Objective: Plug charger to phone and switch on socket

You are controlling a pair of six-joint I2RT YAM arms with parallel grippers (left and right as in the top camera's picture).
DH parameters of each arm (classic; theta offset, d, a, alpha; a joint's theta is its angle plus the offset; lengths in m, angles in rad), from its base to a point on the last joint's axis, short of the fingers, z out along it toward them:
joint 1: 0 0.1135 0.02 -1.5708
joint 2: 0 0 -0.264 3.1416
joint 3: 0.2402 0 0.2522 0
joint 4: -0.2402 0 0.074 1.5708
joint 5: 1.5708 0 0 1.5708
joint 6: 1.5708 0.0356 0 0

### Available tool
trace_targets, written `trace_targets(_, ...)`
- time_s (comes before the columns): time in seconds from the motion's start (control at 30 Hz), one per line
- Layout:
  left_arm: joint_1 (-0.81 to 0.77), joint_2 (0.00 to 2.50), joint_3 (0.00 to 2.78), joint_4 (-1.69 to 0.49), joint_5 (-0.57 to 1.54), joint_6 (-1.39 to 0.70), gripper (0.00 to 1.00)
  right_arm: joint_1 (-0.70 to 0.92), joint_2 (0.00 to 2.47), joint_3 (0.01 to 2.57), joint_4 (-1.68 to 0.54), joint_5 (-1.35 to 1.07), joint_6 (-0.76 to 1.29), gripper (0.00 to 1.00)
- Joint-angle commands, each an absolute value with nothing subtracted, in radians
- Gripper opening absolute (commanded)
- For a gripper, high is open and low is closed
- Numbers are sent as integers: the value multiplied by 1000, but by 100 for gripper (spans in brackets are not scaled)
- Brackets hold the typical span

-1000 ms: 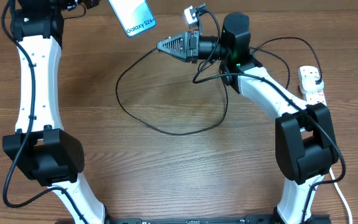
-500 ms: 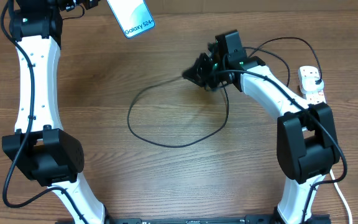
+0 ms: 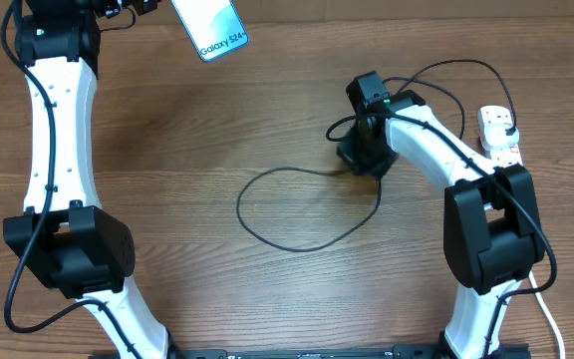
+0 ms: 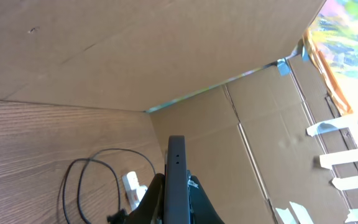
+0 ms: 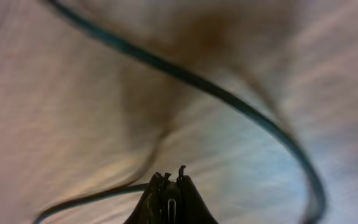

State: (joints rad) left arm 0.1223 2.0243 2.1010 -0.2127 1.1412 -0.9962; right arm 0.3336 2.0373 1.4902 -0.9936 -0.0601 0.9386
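I should next move the fingers of my right gripper down and back, then let go of the connector end there, because the wood is close below my right gripper and slightly back of it.
The phone point(image 3: 210, 27), its blue screen lit, is held up at the far left, and my left gripper point(image 3: 165, 8) is shut on its end. In the left wrist view the phone's dark edge point(image 4: 176, 168) stands between the fingers of that gripper point(image 4: 176, 208). My right gripper point(image 3: 360, 160) points down at the table at centre right. In the right wrist view it point(image 5: 169, 180) is shut on the connector end of the charger point(image 5: 229, 93), close above the wood. The thin black cable loops on the table point(image 3: 267, 234). The socket point(image 3: 499, 135) lies at the right edge, with a white plug in it.
Cardboard walls point(image 4: 135, 56) stand behind the table. The socket also shows in the left wrist view point(image 4: 131, 186). The right arm's own black wires arc above its wrist point(image 3: 446, 70). A thick white cord point(image 3: 551, 319) runs off at lower right.
My right gripper has swung from pointing left above the table to pointing down, and has moved right and nearer. The cable loop has been dragged to the right. The left arm and phone are still.
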Motion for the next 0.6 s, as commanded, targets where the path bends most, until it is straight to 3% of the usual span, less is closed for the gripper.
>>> trace_targets(0.0,124,2024,2110,-206,1165,-1002,4,332,2039,1472,-1032,29,942,4)
trace_targets(0.57,122,2024,2110,-209,1179,-995,4,331,2039,1288,-987,-12,942,4)
